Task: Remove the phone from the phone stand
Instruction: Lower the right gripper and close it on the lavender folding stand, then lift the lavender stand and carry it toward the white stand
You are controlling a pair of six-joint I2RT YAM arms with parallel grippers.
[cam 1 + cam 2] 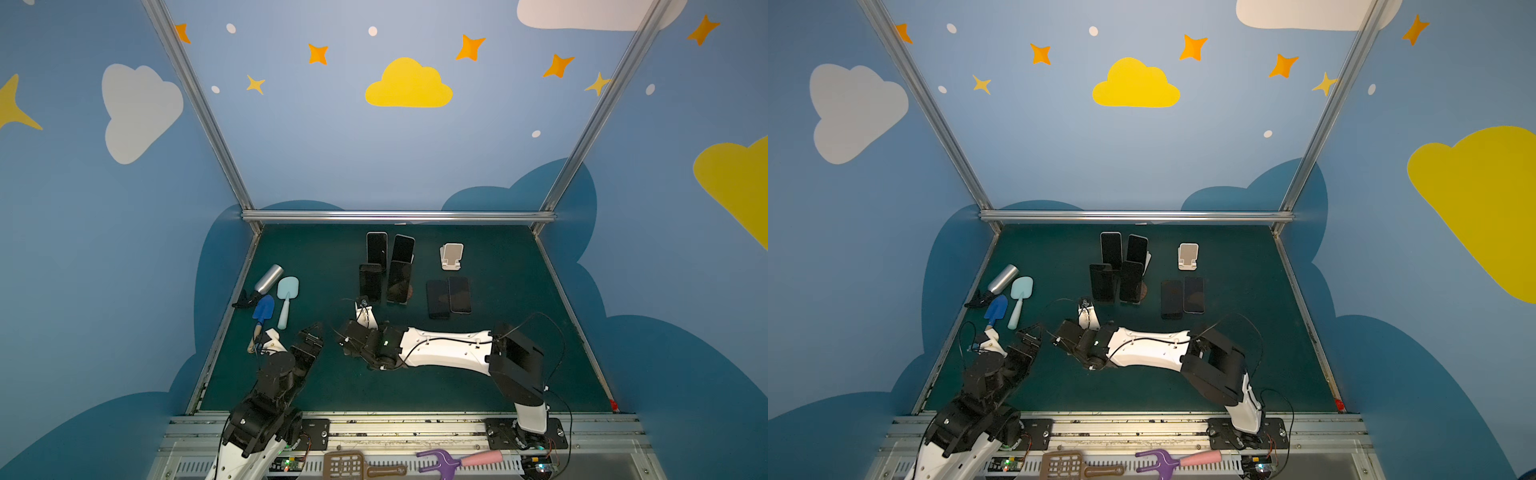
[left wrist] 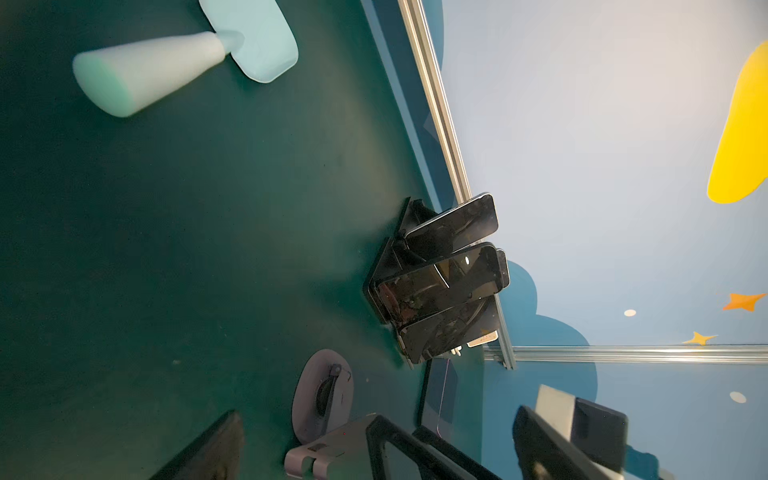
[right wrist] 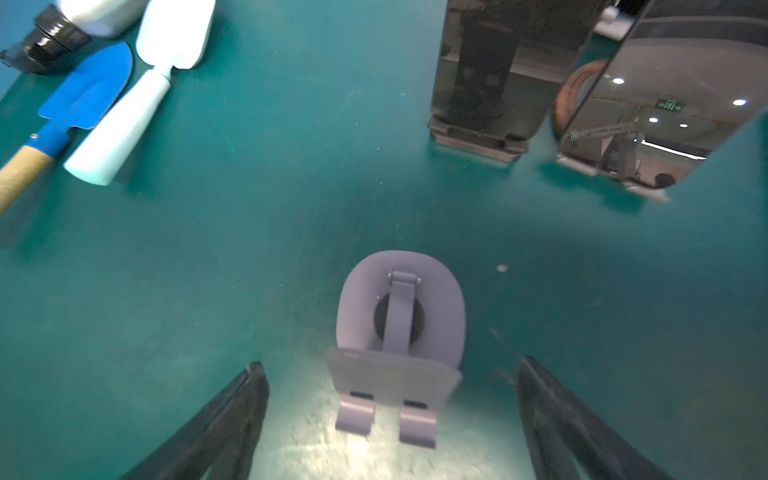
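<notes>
My right gripper lowers around the lilac phone stand's upright plate (image 3: 394,379) next and closes on its side edges, because the plate already lines up between the open fingers.
Several dark phones (image 1: 370,282) lean in stands at the back middle of the green mat. In the right wrist view two of them (image 3: 498,62) rise ahead. My right gripper (image 3: 390,365) reaches across to the mat's middle (image 1: 351,328). It is open, with its fingers (image 3: 232,415) on either side of an empty lilac phone stand (image 3: 399,332), and holds nothing. That stand (image 2: 322,390) also shows in the left wrist view; the arm hides it in both top views. My left gripper (image 1: 313,330) hovers open at the front left, empty.
Two phones (image 1: 449,297) lie flat at the right, behind them an empty white stand (image 1: 451,255). A silver bottle (image 1: 268,278), a pale blue spade (image 1: 286,291) and a blue trowel (image 1: 263,309) lie at the left edge. A brown spatula (image 1: 345,463) and a purple fork (image 1: 449,459) rest on the front rail.
</notes>
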